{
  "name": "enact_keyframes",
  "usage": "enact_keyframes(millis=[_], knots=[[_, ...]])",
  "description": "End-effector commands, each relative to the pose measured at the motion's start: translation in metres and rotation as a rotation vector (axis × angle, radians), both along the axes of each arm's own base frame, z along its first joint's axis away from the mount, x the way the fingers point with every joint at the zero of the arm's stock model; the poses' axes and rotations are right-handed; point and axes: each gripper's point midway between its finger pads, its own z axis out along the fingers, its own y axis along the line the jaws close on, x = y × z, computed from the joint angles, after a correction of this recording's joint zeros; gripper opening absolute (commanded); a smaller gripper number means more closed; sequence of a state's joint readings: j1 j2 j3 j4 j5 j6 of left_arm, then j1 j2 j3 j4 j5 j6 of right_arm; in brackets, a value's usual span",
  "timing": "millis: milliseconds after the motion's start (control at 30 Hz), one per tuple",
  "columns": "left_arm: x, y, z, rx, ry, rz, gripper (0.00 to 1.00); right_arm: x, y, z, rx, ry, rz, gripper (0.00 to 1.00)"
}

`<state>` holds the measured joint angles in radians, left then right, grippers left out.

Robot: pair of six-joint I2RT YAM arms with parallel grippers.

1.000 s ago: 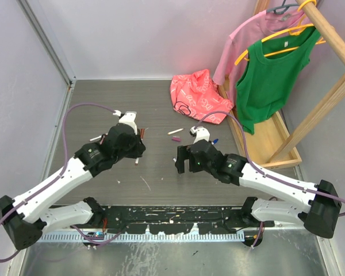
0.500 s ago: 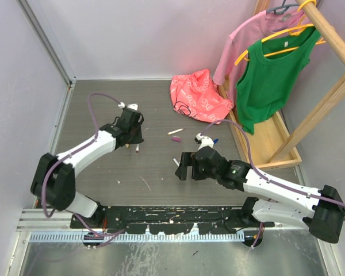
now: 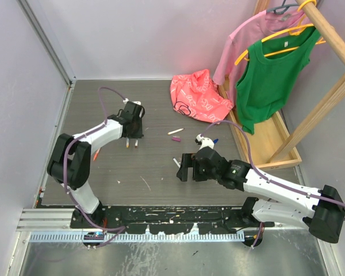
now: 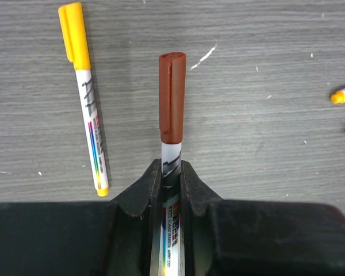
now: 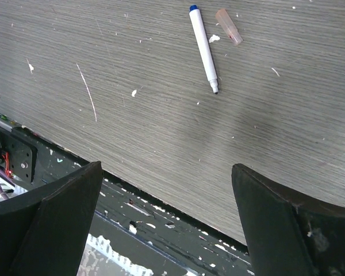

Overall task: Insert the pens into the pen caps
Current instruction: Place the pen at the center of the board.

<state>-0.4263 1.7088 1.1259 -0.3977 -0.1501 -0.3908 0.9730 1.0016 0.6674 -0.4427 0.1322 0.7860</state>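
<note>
The white pen (image 4: 171, 158) already has its dark red cap, so my left gripper needs to go down to the bare tabletop (image 4: 149, 100) beside the yellow-capped pen and release it.
My left gripper (image 4: 171, 167) is shut on a white pen (image 4: 171, 158) whose far end wears a dark red cap (image 4: 172, 98); it hangs just over the table. Left of it lies a pen with a yellow cap (image 4: 75, 34) on it. In the top view the left gripper (image 3: 133, 137) is at the middle left. My right gripper (image 5: 167, 167) stands wide open and empty over the near table edge. Beyond it lies an uncapped pen (image 5: 203, 49) with a blue end, and beside it a pale pink cap (image 5: 229, 26). A yellow-tipped pen (image 3: 175, 131) and a purple cap (image 3: 176, 138) lie mid-table.
A red-pink bag (image 3: 199, 96) lies at the back. A wooden rack (image 3: 328, 98) with a pink and a green shirt (image 3: 270, 77) stands on the right. The black rail (image 3: 172, 218) runs along the near edge. A small orange piece (image 3: 96, 155) lies near the left arm.
The left arm has lowered toward the table, its elbow swinging in toward the middle, the capped pen still in its jaws. The right gripper dropped toward the near edge, then stayed put.
</note>
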Motion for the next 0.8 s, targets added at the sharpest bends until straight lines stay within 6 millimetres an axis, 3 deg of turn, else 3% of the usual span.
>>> enact_keyframes(millis=[0,767], knots=[[0.023,0.002,0.007,-0.004,-0.034,-0.017,0.0,0.005,0.007,0.019,0.029,-0.024,0.008,0.99],[0.039,0.011,-0.024,0.049,0.018,-0.012,0.0,0.003,0.003,0.021,-0.017,-0.019,0.035,0.99]])
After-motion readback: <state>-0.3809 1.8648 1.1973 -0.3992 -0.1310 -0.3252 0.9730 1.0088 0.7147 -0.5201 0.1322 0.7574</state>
